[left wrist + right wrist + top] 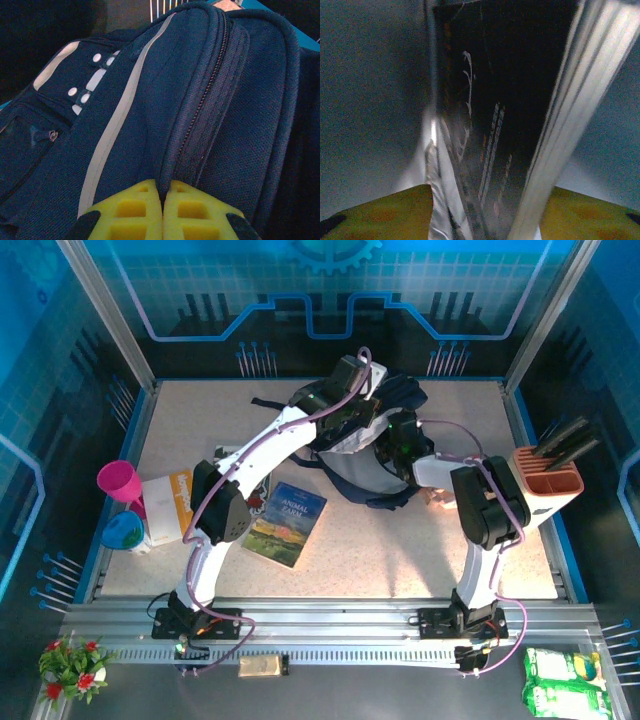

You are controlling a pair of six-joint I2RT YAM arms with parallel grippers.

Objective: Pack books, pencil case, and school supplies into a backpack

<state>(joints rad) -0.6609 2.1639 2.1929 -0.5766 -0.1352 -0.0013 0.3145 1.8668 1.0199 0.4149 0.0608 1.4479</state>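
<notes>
I should next lower the backpack's fold in my left gripper slightly back toward the backpack's pale-lined opening (364,442) below it and let go, because the black book is already standing inside.
The navy backpack (352,476) lies at the table's middle back. My left gripper (163,200) is shut on a fold of the backpack (150,115) beside its zipper. Inside the bag, the black book (510,100) with pale antler lines stands between the fingers of my right gripper (485,215), whose jaws are wide apart. The "Animal Farm" book (286,523) lies flat in front of the bag. The white book (160,512) rests at the left with an orange-yellow piece (181,487) on it and a blue piece (125,532) beside it. A sliver of the pinkish pencil case (439,498) peeks out by the right forearm.
A magenta cup (118,480) stands at the left edge. A salmon-orange block holder (548,480) with black handles sits at the right edge. Open tabletop lies between the "Animal Farm" book and the right arm's base.
</notes>
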